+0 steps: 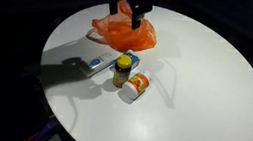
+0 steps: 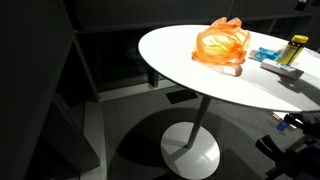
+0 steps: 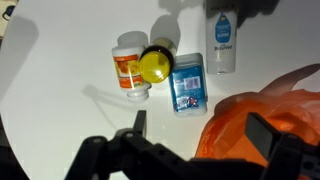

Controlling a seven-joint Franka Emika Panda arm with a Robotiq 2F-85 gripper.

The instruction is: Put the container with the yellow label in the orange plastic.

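The jar is standing upright, so my open gripper should next move from the bag's edge across to the jar's yellow lid [image 1: 124, 61] [image 3: 155, 66] and go down around that lid.
An upright jar with a yellow lid and yellow label [image 1: 123, 69] stands mid-table; it also shows in the wrist view [image 3: 155, 65] and in an exterior view [image 2: 297, 50]. A white-capped container with an orange-yellow label [image 1: 137, 85] lies on its side next to it, and also shows in the wrist view [image 3: 130, 70]. The crumpled orange plastic bag [image 1: 123, 28] lies at the far side of the table and shows in the other views [image 2: 222, 45] [image 3: 265, 115]. My gripper [image 3: 200, 130] is open and empty. It hovers over the bag's edge [image 1: 131, 6], apart from the containers.
A blue box [image 3: 187, 85] lies between the jar and the bag. A white bottle [image 3: 223, 40] lies beside the bag. The round white table [image 1: 203, 102] has a dark drop all round its edge.
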